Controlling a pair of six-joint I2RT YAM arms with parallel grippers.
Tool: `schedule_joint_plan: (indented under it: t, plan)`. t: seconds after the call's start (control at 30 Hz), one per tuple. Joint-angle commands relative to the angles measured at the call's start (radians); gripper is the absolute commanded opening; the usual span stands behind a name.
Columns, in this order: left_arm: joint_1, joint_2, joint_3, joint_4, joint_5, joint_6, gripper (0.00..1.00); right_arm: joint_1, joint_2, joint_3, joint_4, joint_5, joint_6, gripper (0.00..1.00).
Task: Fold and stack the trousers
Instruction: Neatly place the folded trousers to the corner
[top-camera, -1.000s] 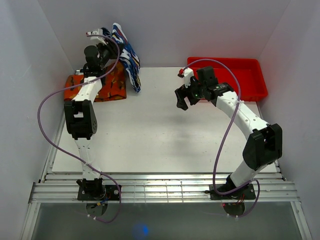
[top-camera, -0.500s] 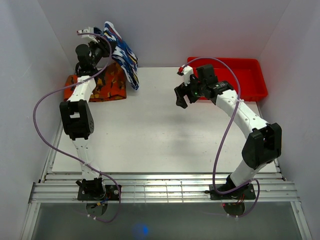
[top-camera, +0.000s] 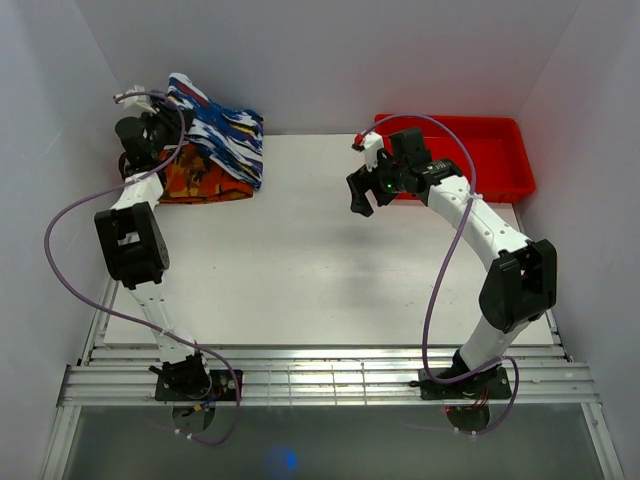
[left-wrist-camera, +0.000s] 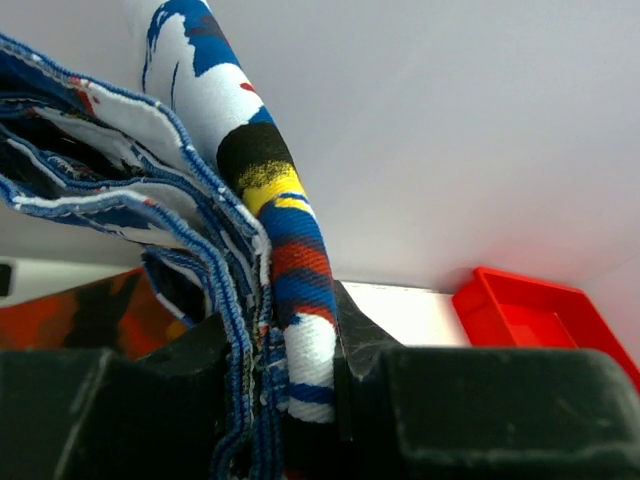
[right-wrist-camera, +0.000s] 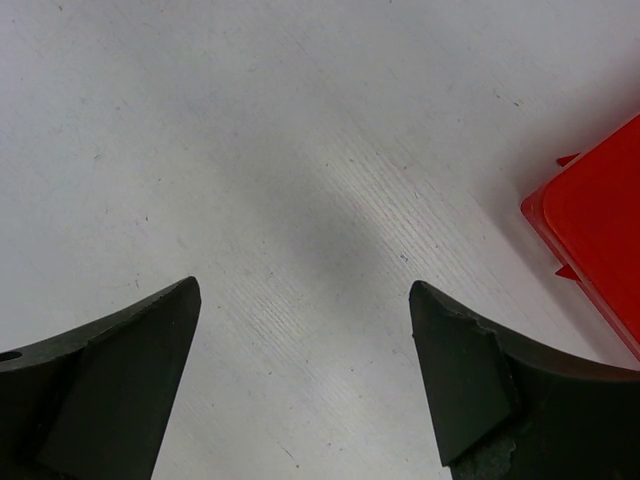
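The robot's left gripper will next move down and to the left in the top view and let go of the trousers (top-camera: 225, 140) over the orange garment, because the trousers' draped end hangs over that garment's edge.
The blue and white printed trousers (top-camera: 225, 140) hang folded from my left gripper (top-camera: 172, 105) at the far left corner, draping down over an orange and black folded garment (top-camera: 200, 180) on the table. In the left wrist view the jaws are shut on several layers of the trousers (left-wrist-camera: 290, 300), with my left gripper (left-wrist-camera: 285, 370) pinching the fabric edges. My right gripper (top-camera: 362, 192) hovers above the table's middle back, open and holding nothing; in its wrist view my right gripper (right-wrist-camera: 305, 300) shows only bare table between its fingers.
A red bin (top-camera: 490, 155) stands at the back right, its corner also in the right wrist view as a red bin (right-wrist-camera: 600, 220) and in the left wrist view as a red bin (left-wrist-camera: 530, 310). White walls enclose the white table (top-camera: 320, 270).
My left arm has swung left and down toward the corner, carrying the trousers over the orange garment. The right arm has barely moved.
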Motion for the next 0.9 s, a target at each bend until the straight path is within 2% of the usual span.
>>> schedule_joint_plan:
  t: [0.0,0.27,0.47,0.63,0.87]
  plan:
    - [0.069,-0.126,-0.045,0.123,0.002,-0.006,0.00,-0.005,-0.003,0.053,-0.016,-0.012,-0.007,0.90]
    - [0.177,-0.053,-0.054,0.017,0.008,0.072,0.00,-0.005,0.014,0.079,-0.047,-0.015,-0.010,0.90]
    - [0.195,0.048,-0.017,-0.121,-0.001,0.189,0.00,-0.005,0.024,0.106,-0.077,-0.014,-0.018,0.90]
    - [0.204,0.105,-0.016,-0.153,-0.036,0.273,0.00,-0.005,0.020,0.108,-0.100,-0.003,-0.027,0.90]
    - [0.206,0.196,0.108,-0.288,-0.079,0.419,0.03,-0.005,0.018,0.105,-0.110,-0.009,-0.027,0.90]
